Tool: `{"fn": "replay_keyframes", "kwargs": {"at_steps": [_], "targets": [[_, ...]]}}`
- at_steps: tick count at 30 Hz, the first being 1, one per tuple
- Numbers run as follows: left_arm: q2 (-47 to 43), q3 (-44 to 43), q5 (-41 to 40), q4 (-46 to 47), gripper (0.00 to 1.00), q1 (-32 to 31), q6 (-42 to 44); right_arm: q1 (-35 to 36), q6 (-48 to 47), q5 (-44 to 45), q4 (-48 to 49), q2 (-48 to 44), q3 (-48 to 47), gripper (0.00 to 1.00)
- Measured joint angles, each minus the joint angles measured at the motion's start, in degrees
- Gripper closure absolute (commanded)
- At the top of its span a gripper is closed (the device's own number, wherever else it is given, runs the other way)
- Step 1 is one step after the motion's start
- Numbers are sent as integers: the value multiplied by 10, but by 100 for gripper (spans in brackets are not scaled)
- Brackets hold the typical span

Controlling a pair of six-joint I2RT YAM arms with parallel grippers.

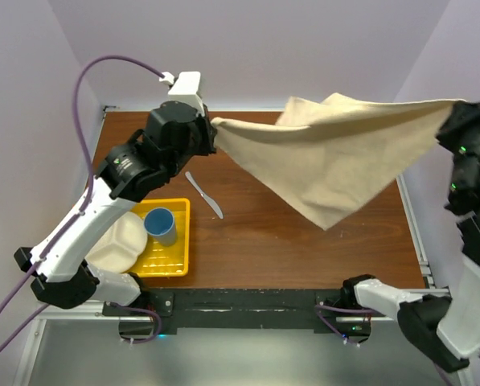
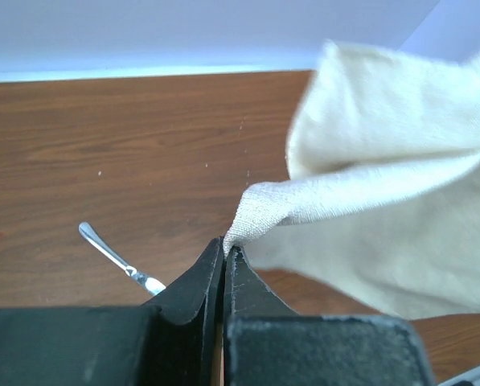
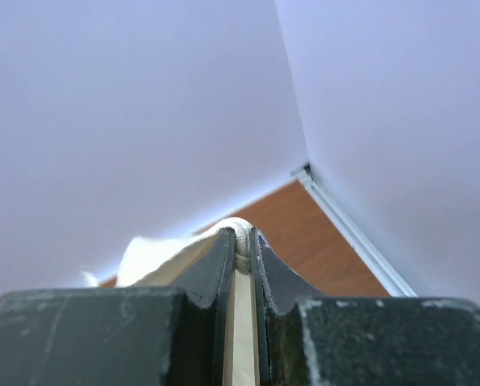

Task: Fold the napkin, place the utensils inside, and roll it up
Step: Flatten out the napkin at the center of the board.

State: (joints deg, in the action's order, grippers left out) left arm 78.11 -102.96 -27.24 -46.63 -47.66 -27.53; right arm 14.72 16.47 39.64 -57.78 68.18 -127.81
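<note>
My right gripper next needs to swing lower and to the left over the table and release the napkin's corner above the wood (image 1: 385, 193), as the napkin still hangs in midair.
The beige napkin (image 1: 336, 153) hangs stretched in the air above the table, held by two corners. My left gripper (image 1: 214, 129) is shut on its left corner; in the left wrist view the cloth (image 2: 368, 201) comes out from the tips of that gripper (image 2: 225, 245). My right gripper (image 1: 457, 108) is shut on the right corner, high at the right side; in the right wrist view that gripper (image 3: 244, 241) pinches a fold of napkin (image 3: 155, 253). A silver knife (image 1: 204, 195) lies on the wood below the left gripper, its handle end (image 2: 111, 253) showing in the left wrist view.
A yellow tray (image 1: 179, 241) at the front left holds a blue cup (image 1: 160, 225). A white divided plate (image 1: 119, 245) lies partly over the tray's left side, under my left arm. The table's right rail (image 1: 412, 229) runs near my right arm.
</note>
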Motion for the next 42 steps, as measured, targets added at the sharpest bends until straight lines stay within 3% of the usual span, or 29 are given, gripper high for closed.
{"fn": "replay_keyframes", "kwargs": {"at_steps": [4,7,11,14,17,20,24,26,31,35,38,39,42], "targets": [[-2,-46,-6,-15,100,6,-4,0,-1,20,15,-44,1,100],[-8,-42,-5,-19,100,13,-9,-1,2,34,-6,-27,-6,100],[-19,42,20,-12,100,22,-20,-1,6,35,-27,37,56,100],[1,101,60,-35,100,32,-36,0,15,-12,-54,118,114,100],[43,98,78,-61,100,42,-44,0,24,-74,-67,216,129,100],[66,38,76,-91,100,50,-43,1,27,-120,-91,271,106,100],[61,-76,73,-89,100,60,-43,1,26,-131,-113,271,10,100],[46,-93,73,-76,100,62,-44,0,26,-119,-114,246,-16,100],[6,-31,80,-69,100,63,-50,-22,31,-64,-142,172,29,100],[8,62,92,-61,100,64,-60,-44,30,-22,-166,166,96,100],[9,172,116,-31,100,64,-66,-47,29,-6,-163,206,150,72],[8,227,129,-3,100,64,-70,-47,28,-5,-157,223,175,55],[49,350,167,23,100,64,-79,-45,26,-17,-148,289,246,40]]}}
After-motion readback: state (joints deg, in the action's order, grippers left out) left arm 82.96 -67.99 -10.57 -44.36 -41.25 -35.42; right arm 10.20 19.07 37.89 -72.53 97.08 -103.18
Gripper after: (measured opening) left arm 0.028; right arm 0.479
